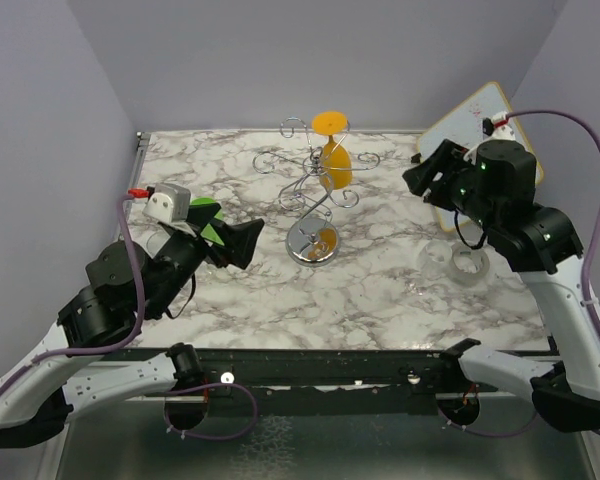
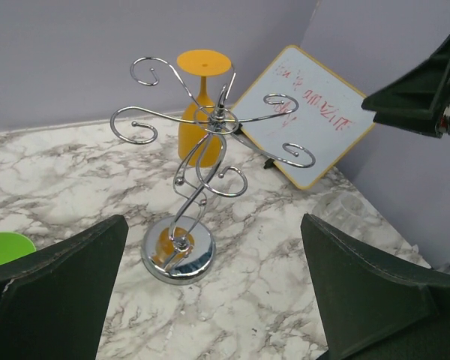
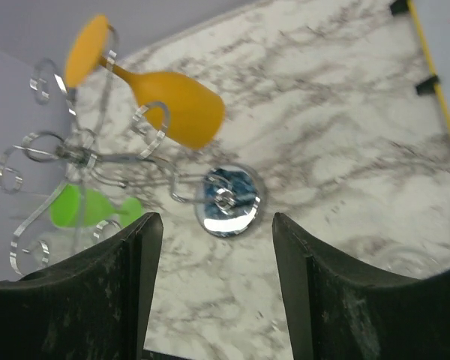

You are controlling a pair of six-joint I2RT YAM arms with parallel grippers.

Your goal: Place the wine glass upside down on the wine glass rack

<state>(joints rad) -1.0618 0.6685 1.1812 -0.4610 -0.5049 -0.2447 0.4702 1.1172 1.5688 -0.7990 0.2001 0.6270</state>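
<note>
I need to tip my right gripper down next and lower it back onto the clear glass (image 1: 435, 260) standing below, nearer my base, because the orange wine glass (image 1: 335, 160) already hangs.
The orange wine glass (image 1: 335, 160) hangs upside down from a scroll arm of the chrome wine glass rack (image 1: 315, 200), its foot on top and its bowl pointing down. No gripper touches it. In the right wrist view the wine glass (image 3: 161, 101) lies up and to the left of the rack's mirrored base (image 3: 226, 201). My right gripper (image 1: 425, 175) hovers to the right of the rack, open and empty (image 3: 217, 285). My left gripper (image 1: 242, 243) sits left of the base, open wide with nothing between its fingers (image 2: 210, 300), facing the rack (image 2: 210, 150).
A green glass (image 1: 205, 215) lies by my left wrist, seen beyond the rack in the right wrist view (image 3: 90, 208). A yellow-framed whiteboard (image 1: 480, 120) leans at the back right. A clear ring-shaped item (image 1: 467, 265) rests on the marble under my right arm.
</note>
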